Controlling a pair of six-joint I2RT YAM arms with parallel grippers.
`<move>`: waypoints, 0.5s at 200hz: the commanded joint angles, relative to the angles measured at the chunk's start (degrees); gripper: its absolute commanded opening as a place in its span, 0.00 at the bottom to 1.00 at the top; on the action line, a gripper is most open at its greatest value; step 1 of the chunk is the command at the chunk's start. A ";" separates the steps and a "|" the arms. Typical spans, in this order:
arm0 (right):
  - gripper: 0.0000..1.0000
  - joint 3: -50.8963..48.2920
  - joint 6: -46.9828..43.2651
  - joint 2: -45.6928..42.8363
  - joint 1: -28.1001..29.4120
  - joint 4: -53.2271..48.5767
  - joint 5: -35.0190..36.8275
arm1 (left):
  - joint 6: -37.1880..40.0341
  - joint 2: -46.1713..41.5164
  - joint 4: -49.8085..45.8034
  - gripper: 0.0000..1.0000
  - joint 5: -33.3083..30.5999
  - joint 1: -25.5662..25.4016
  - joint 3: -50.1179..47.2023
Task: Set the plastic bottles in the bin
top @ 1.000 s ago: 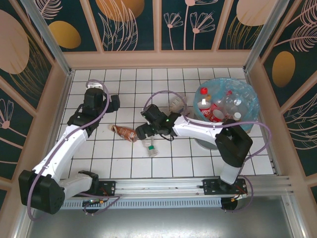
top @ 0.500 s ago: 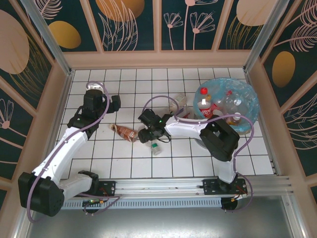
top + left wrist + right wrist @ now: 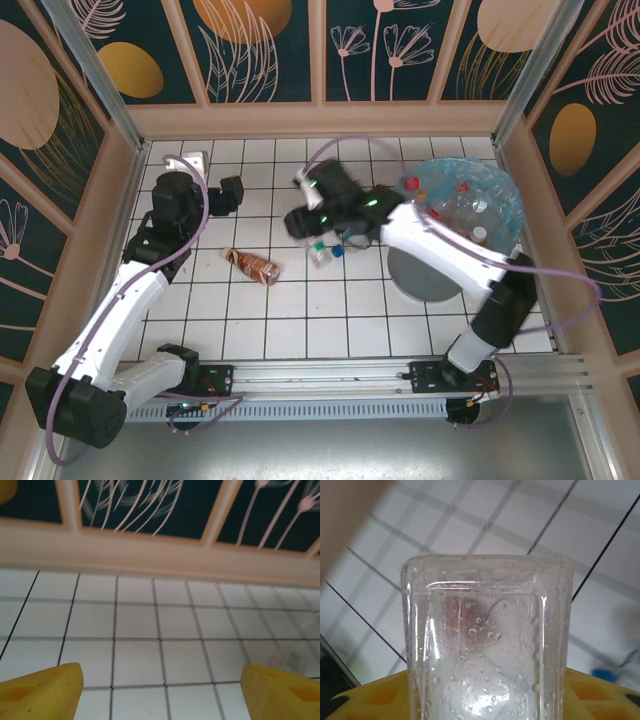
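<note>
The right gripper swings across the tiles over the bin's opening next and releases the clear square-sided bottle, since the blue-lined bin already holds other bottles.
My right gripper is shut on a clear, square-sided plastic bottle, held between the yellow fingers. From above, that bottle hangs with its green cap down, above the middle of the tiled table. A brown bottle lies on the tiles left of it. The bin, grey with a light-blue liner, stands at the right and holds several bottles. My left gripper is open at the back left, its yellow fingertips wide apart over bare tiles.
A small blue-capped thing lies on the tiles beside the held bottle, partly under my right arm. Wooden-framed walls close in the table at the back and both sides. A metal rail runs along the near edge.
My right gripper closed on the clear bottle, lifted it off the tiles and swung it back and to the right. The left gripper shifted slightly toward the back.
</note>
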 commanded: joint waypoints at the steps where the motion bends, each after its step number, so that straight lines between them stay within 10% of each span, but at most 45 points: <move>1: 0.43 7.76 -3.34 -8.48 -3.10 -7.65 3.51 | 5.16 0.53 3.67 0.82 -1.42 -6.94 4.68; 100: 0.44 4.89 -12.43 -20.37 -25.57 -15.23 19.44 | 7.42 8.54 4.99 0.82 -3.97 -18.91 9.72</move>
